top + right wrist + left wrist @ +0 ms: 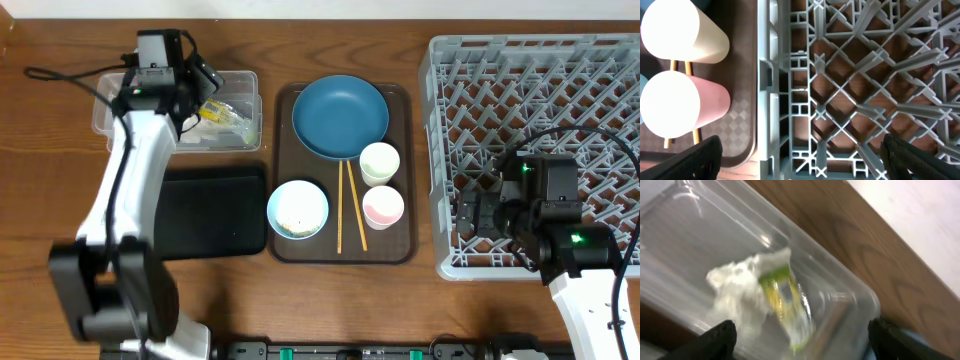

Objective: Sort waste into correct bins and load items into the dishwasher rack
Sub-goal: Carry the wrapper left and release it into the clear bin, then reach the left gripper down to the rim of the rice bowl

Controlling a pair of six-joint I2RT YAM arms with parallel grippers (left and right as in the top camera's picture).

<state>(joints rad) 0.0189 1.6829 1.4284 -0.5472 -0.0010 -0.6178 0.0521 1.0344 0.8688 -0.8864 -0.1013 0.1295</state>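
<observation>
The left gripper moves back and down onto the light blue bowl's rim by the chopsticks next. It does so with the tissue in the tub and rice still in the bowl.
The crumpled white tissue with its yellow-green wrapper lies inside the clear plastic tub; it shows blurred in the left wrist view. My left gripper is open and empty just above the tub. The black tray lies in front of the tub. On the brown tray are the dark blue dish, the light blue bowl with rice grains, the greenish cup, the pinkish cup and two chopsticks. My right gripper is open and empty over the grey rack's front left corner.
The right wrist view shows the rack lattice, the brown tray's edge, and both cups lying to the left, greenish and pinkish. Wooden table surrounds everything.
</observation>
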